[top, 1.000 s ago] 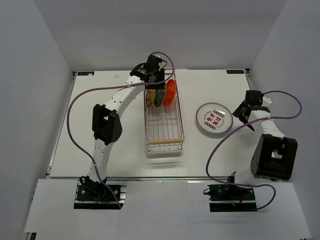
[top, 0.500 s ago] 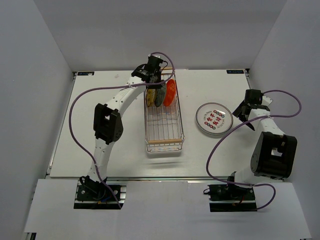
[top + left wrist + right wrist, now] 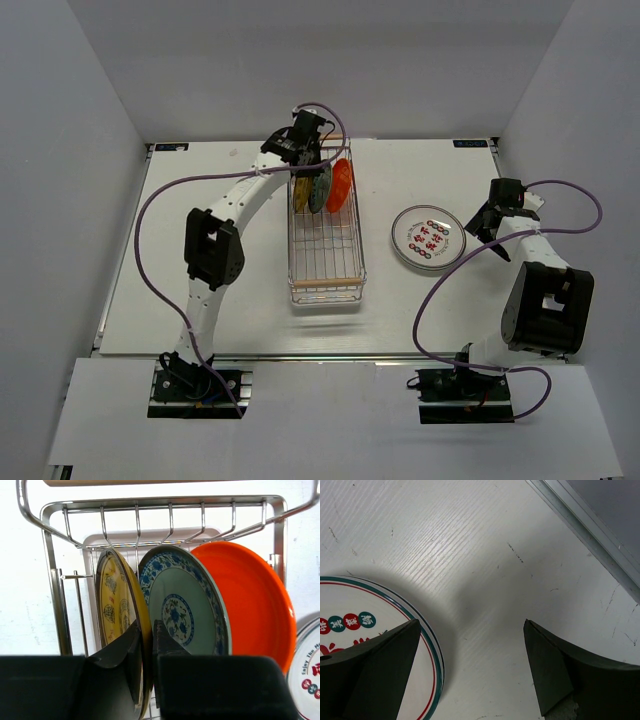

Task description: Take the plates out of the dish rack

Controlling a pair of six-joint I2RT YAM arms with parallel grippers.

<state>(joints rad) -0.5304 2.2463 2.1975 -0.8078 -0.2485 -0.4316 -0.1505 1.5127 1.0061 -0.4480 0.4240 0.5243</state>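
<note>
The yellow plate goes up clear in my left gripper next, then left in the top view and down, since bare table lies beside the dish rack (image 3: 249, 240).
The dish rack (image 3: 327, 262) is a long silver wire basket at the table's middle. Three plates stand on edge at its far end: a yellow-olive plate (image 3: 114, 597), a grey-blue patterned plate (image 3: 186, 605) and an orange plate (image 3: 250, 607). My left gripper (image 3: 146, 626) is shut on the yellow plate's rim, one finger on each face. In the top view this gripper (image 3: 306, 166) hangs over the rack's far end. A white teal-rimmed plate (image 3: 427, 238) lies flat to the right of the rack. My right gripper (image 3: 472, 630) stands open and empty just beyond that plate's (image 3: 355, 597) right edge.
A wooden handle bar (image 3: 327, 283) crosses the rack's near end. The table's metal edge strip (image 3: 592, 532) runs close to the right gripper. Purple cables loop from both arms. White walls close in the table on three sides.
My left gripper's jaws have closed on the yellow-olive plate's rim, and the wrist has shifted slightly. The right arm has barely moved.
</note>
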